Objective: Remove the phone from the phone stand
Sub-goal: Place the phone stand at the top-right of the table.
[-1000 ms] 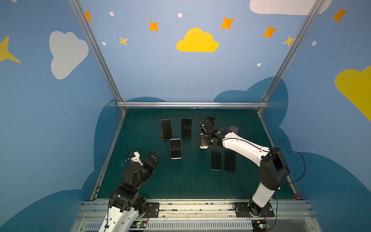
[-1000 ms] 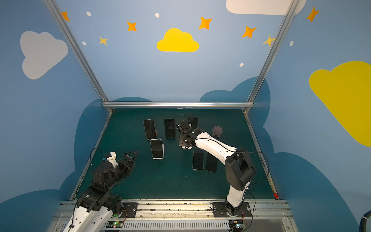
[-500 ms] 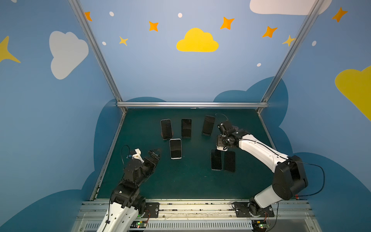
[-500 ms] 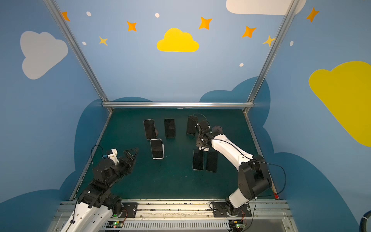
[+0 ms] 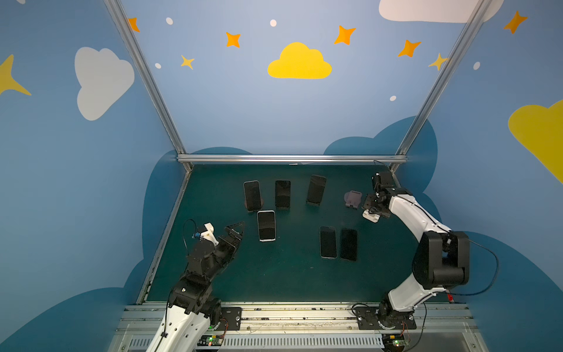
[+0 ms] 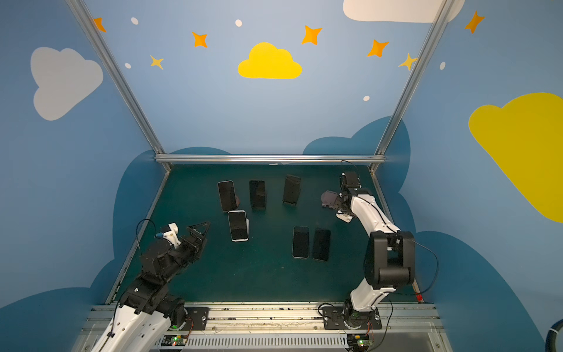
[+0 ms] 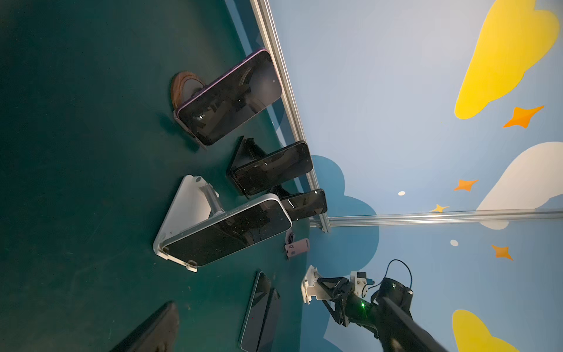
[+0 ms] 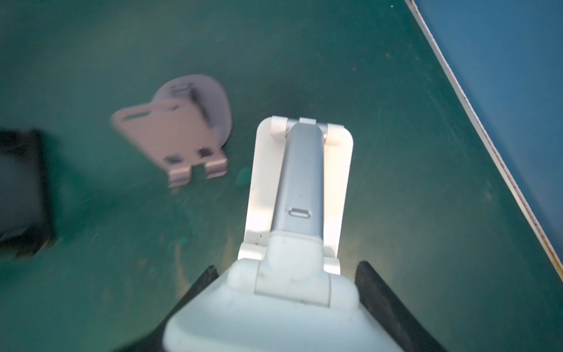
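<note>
The white stand next goes down and well outward with my right gripper for release onto the bare mat, beside the mauve stand.
Three dark phones lean on stands in a back row: a purple-edged phone on a wooden stand, then two black ones. In front of them a white-edged phone rests on a white stand. My right gripper is shut on an empty white phone stand, held just above the mat at the back right. My left gripper hovers open and empty at the front left, short of the white-edged phone.
Two phones lie flat side by side right of centre. An empty mauve stand sits beside the held stand. The right wall's edge runs close by, and an aluminium rail closes the back.
My right arm has swung from the middle of the back row to the right, carrying the white stand past the mauve stand. The left arm has barely shifted.
</note>
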You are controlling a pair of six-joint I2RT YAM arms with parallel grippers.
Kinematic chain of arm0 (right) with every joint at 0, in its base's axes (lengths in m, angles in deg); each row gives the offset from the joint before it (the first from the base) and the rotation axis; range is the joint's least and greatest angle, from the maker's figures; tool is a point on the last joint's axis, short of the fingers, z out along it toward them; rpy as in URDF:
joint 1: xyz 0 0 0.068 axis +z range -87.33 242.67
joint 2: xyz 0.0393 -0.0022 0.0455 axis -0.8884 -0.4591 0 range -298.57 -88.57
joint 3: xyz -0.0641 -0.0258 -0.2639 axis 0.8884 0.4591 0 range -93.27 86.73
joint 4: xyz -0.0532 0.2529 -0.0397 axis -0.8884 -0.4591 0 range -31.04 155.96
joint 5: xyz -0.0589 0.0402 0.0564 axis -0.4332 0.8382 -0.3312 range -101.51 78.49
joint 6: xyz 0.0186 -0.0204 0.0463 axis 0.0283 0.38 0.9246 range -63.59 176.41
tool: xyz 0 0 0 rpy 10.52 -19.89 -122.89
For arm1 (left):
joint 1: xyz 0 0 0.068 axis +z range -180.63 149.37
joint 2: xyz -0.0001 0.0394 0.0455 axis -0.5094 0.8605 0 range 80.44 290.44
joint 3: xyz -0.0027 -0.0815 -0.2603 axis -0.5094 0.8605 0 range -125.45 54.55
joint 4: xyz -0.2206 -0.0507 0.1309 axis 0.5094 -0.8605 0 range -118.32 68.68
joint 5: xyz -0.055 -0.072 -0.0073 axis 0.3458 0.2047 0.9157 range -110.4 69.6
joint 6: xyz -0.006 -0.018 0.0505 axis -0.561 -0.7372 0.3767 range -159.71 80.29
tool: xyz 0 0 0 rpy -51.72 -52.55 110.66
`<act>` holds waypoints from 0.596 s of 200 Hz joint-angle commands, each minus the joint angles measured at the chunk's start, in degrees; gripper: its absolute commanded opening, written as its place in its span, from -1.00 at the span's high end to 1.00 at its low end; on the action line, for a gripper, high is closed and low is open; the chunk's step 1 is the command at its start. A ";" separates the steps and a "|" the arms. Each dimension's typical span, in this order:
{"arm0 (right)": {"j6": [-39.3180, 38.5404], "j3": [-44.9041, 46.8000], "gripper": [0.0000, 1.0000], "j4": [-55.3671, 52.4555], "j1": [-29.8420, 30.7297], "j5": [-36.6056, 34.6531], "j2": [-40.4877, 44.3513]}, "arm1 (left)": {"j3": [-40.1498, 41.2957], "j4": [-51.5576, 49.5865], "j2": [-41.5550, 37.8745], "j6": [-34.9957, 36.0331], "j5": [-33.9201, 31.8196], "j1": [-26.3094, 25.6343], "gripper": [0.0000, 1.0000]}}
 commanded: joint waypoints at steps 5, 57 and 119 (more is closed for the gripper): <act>-0.98 -7.08 -0.25 -0.17 -3.42 3.03 -6.54 | -1.34 1.65 0.54 1.30 -0.18 0.02 -1.00; -6.50 -13.91 -0.27 1.51 -7.34 7.25 -15.45 | -1.53 3.28 2.23 1.79 -1.39 0.06 -1.00; -9.93 -21.34 -0.51 -2.02 -8.17 15.01 -22.48 | -4.65 5.47 7.41 3.15 -0.73 0.01 -1.00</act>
